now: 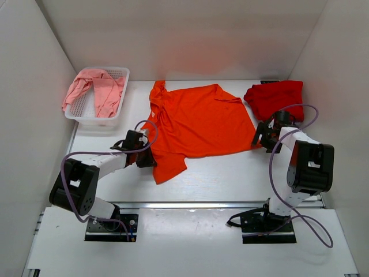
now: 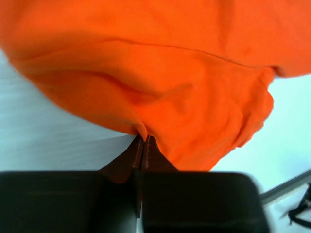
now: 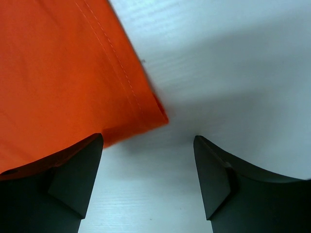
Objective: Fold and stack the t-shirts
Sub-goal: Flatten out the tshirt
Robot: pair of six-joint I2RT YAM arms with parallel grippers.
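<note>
Only bare white table shows between my right gripper's open fingers. I will move my right gripper slightly outward onto the orange shirt's hemmed corner point(image 1: 258, 146) point(image 3: 154, 118) and close it there.
The bright orange t-shirt point(image 1: 199, 124) lies spread over the middle of the table, wrinkled along its left side. My left gripper point(image 1: 151, 151) is shut on a fold of the shirt's left edge point(image 2: 146, 111), low at the table. My right gripper point(image 1: 258, 138) is open just off the orange shirt's hemmed right corner point(image 3: 150, 109); white table shows between its fingers. The darker red t-shirt point(image 1: 274, 98) lies folded at the back right. The pale pink t-shirt point(image 1: 98, 92) hangs over the basket at the back left.
A white mesh basket point(image 1: 118, 74) stands at the back left corner. White walls close in the table on three sides. A metal rail point(image 1: 219, 205) runs along the table's near edge, with purple cables looping from both arms.
</note>
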